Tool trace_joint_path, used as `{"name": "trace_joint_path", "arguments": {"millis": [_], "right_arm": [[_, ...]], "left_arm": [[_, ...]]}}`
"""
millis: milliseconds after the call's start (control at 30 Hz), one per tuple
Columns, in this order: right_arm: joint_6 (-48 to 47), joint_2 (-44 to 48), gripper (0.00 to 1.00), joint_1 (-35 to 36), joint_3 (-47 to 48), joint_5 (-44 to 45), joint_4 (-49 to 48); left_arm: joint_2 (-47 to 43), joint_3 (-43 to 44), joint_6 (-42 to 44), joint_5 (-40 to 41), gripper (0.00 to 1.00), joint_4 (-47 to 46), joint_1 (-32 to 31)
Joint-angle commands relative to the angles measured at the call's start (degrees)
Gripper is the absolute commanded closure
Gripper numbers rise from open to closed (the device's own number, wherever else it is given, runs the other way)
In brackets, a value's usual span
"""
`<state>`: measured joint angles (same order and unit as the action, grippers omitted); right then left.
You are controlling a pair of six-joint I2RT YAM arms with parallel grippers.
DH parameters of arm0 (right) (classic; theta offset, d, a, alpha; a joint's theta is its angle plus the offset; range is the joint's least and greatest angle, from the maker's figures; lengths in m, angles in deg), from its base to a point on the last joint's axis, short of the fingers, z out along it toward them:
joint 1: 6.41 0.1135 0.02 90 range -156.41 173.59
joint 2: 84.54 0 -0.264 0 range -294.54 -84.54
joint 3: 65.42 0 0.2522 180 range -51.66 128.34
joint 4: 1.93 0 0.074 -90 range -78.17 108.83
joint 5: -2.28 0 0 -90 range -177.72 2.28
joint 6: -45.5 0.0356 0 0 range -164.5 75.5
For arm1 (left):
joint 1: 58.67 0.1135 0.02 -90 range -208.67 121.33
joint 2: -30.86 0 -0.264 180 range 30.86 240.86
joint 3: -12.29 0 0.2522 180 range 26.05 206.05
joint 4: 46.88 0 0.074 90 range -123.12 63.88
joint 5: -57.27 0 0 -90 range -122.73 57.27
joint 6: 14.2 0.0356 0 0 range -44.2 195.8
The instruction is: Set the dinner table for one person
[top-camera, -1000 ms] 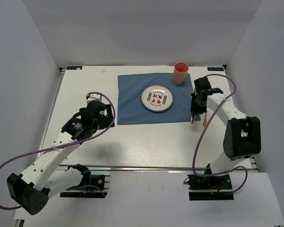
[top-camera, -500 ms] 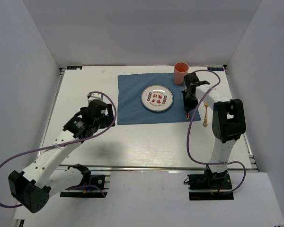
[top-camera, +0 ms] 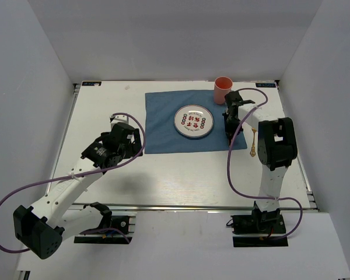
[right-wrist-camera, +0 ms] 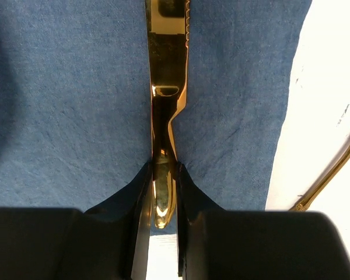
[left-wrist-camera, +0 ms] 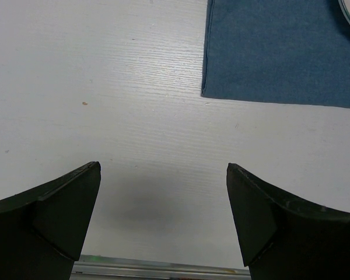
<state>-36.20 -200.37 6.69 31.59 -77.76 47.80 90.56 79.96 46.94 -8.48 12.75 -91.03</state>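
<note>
The right gripper opens off the knife next, then rises past the placemat's edge and lowers to the gold utensil's handle (top-camera: 253, 145) (right-wrist-camera: 328, 177).
On the white dinner table (top-camera: 181, 175) lies a blue placemat (top-camera: 163, 125) with a patterned plate (top-camera: 193, 121) in its middle. My right gripper (top-camera: 231, 129) is low over the placemat's right strip, just right of the plate. In the right wrist view the gripper (right-wrist-camera: 162, 169) is shut on the handle of a gold knife (right-wrist-camera: 166, 87), whose blade points away along the cloth (right-wrist-camera: 76, 105). Whether the knife touches the cloth I cannot tell. My left gripper (left-wrist-camera: 163, 192) stands wide open and holds nothing, over bare table near the placemat's front left corner (left-wrist-camera: 205, 92).
A pink cup (top-camera: 222, 90) stands at the placemat's far right corner. A gold utensil (top-camera: 254, 143) lies on the table right of the placemat, also seen in the right wrist view (right-wrist-camera: 332, 175). The metal rail (left-wrist-camera: 157, 269) runs along the front edge.
My right arm has swung left with the knife, from beside the placemat's right edge to over its right strip. The left arm has shifted only slightly.
</note>
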Motion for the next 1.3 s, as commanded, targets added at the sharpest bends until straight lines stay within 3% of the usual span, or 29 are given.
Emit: {"name": "trace_joint_path", "arguments": {"millis": [0,133,233,267,300,433,467,567,733,1067,1200,1267], "right_arm": [[-0.56,-1.94,1.00,-0.18,2.27,0.06,-0.72],[0.05,-1.86,1.00,-0.01,1.92,-0.02,-0.90],[1.19,-0.98,0.84,-0.36,2.01,-0.29,-0.98],[1.55,-0.19,0.69,-0.36,2.01,-0.37,-0.81],[1.98,0.25,0.60,-0.27,2.10,-0.20,-0.72],[4.09,4.02,0.43,-0.36,2.54,-1.77,-0.37],[4.53,4.82,0.31,-0.36,2.63,-1.96,-0.28],[6.02,8.51,0.11,-0.19,3.24,-1.09,-0.19],[8.49,14.13,0.11,-3.17,0.35,3.40,-2.30],[9.28,10.98,0.12,-14.31,-9.57,0.33,-6.51],[9.46,8.96,0.18,-15.74,-11.61,-0.81,-9.25],[9.19,7.12,0.31,-16.27,-11.96,-1.08,-9.33]], "left_arm": [[-0.46,-0.21,0.56,0.36,0.02,-0.43,0.19],[-0.73,-0.30,0.56,0.18,0.02,-0.60,0.19],[-0.73,-0.21,0.56,0.10,0.02,-0.60,0.19],[-0.73,-0.21,0.65,0.10,0.02,-0.52,0.19],[-0.64,-0.30,0.65,0.10,0.02,-0.52,0.19],[-0.90,-0.38,0.65,-0.08,0.02,-0.69,0.19],[-0.90,-0.38,0.65,-0.25,0.02,-0.69,0.19],[-1.08,-0.65,1.09,-1.57,0.02,-1.22,0.19],[-1.25,-0.56,1.09,-1.22,0.02,-1.04,0.19],[-1.69,-0.74,0.83,-1.22,0.02,-1.13,-0.34],[-1.69,-0.74,1.09,-1.57,0.02,-1.39,-0.34],[-1.78,-0.82,1.18,-1.66,0.02,-1.48,-0.34]]}}
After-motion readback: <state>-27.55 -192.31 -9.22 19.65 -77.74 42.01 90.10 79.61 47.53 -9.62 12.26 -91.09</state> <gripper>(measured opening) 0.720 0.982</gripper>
